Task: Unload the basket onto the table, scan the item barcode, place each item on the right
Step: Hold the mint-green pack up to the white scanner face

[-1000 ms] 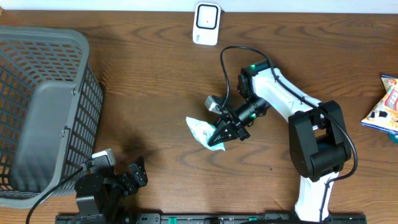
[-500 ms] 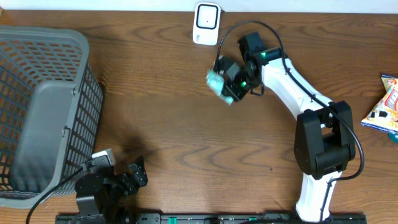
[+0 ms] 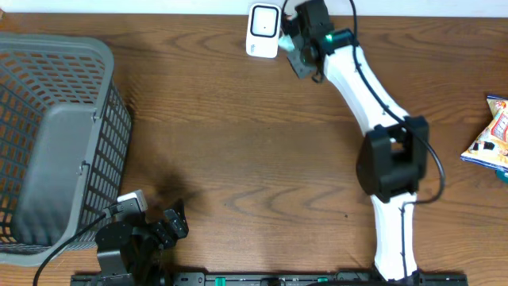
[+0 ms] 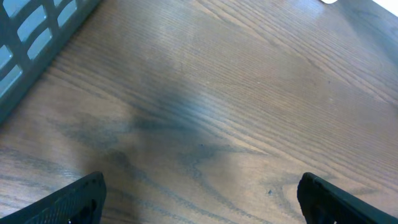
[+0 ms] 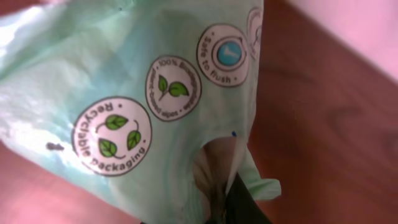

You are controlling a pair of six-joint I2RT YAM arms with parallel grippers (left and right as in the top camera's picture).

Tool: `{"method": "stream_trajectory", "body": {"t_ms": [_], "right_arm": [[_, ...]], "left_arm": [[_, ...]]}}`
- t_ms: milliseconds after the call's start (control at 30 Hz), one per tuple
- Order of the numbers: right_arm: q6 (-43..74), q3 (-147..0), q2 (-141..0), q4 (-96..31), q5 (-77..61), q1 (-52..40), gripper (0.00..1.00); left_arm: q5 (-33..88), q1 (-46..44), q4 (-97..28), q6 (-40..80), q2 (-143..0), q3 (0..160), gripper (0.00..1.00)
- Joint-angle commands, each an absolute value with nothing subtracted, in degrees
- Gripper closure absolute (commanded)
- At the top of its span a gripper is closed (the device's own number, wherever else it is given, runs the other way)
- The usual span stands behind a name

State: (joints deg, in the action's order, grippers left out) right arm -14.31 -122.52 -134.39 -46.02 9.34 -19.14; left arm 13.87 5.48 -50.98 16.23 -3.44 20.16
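The packet needs to pass over the scanner [image 3: 263, 30] next in my right gripper. Then it needs to swing right in the overhead view toward the snack bag [image 3: 489, 137] and be released there.
The item is a pale green packet [image 5: 137, 106] printed with round "recyclable packaging" badges, and it fills the right wrist view. My right gripper [image 5: 227, 205] is shut on its lower edge, with one dark finger [image 5: 245, 202] showing under the wrap. From overhead, the right gripper [image 3: 300, 46] holds the packet [image 3: 294, 57] up at the table's far edge, right beside the white scanner [image 3: 263, 30]. No barcode shows on the visible face. My left gripper [image 4: 199, 199] stands open over bare wood at the near left, seen overhead as the left gripper [image 3: 171, 222].
A grey mesh basket [image 3: 48, 143] takes up the left side, and its wall [image 4: 31, 37] shows at the top left of the left wrist view. A colourful snack bag [image 3: 492, 135] lies at the right edge.
The right arm carried the green packet from the middle of the table to the far edge beside the scanner. The left arm stayed still.
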Motion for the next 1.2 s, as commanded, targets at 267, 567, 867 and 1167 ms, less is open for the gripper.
{"method": "stream_trajectory", "body": {"t_ms": [267, 567, 867, 1167], "right_arm": [[-24.93, -146.47, -152.77, -40.45, 24.67, -23.88, 0.99], [-30.2, -146.47, -155.7, -30.76, 33.82, -24.6, 0.99], [-33.08, -146.47, -154.91, -35.53, 36.53, -24.05, 0.99], [-7.27, -146.47, -146.5, -63.9, 45.12, -17.91, 0.99]], "left_arm": [[14.55, 5.72, -50.98, 15.51, -3.33, 20.21, 0.02], [14.55, 5.72, -50.98, 15.51, -3.33, 20.21, 0.02], [14.55, 5.72, -50.98, 15.51, -3.33, 20.21, 0.02], [14.55, 5.72, -50.98, 15.51, -3.33, 20.21, 0.02]]}}
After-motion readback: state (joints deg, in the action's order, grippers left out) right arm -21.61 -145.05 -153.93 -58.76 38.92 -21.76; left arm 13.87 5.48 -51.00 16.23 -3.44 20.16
